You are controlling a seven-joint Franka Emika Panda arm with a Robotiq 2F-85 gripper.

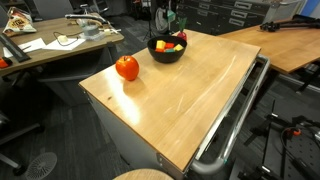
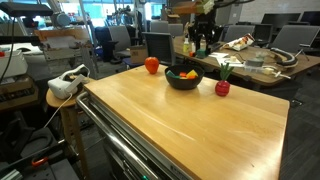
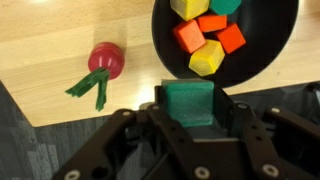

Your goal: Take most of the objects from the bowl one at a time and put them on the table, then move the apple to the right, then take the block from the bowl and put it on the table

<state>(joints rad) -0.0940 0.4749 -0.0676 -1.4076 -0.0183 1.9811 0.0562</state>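
My gripper should next move past the bowl's rim and down to release the green block on the bare wood tabletop (image 2: 200, 103) beside the red toy, because that spot is empty.
My gripper (image 3: 192, 98) is shut on a green block (image 3: 190, 106), which sits between its dark fingers (image 3: 228, 103) in the wrist view. It hangs just off the rim of the black bowl (image 3: 262, 62), which holds yellow, red and green blocks (image 3: 208, 56). In the second exterior view the gripper (image 1: 172, 22) (image 2: 203, 42) hovers just past the bowl (image 1: 167, 52) (image 2: 183, 80) at the far edge of the light wooden table (image 1: 190, 100) (image 2: 190, 130). The red-orange apple (image 1: 127, 67) (image 2: 152, 65) rests on the table beside the bowl.
A small red toy with green leaves (image 3: 103, 62) (image 2: 222, 87) lies on the table near the bowl. A metal rail (image 1: 235, 125) runs along one table edge. A cluttered desk (image 1: 60, 45) and office chairs stand beyond the table.
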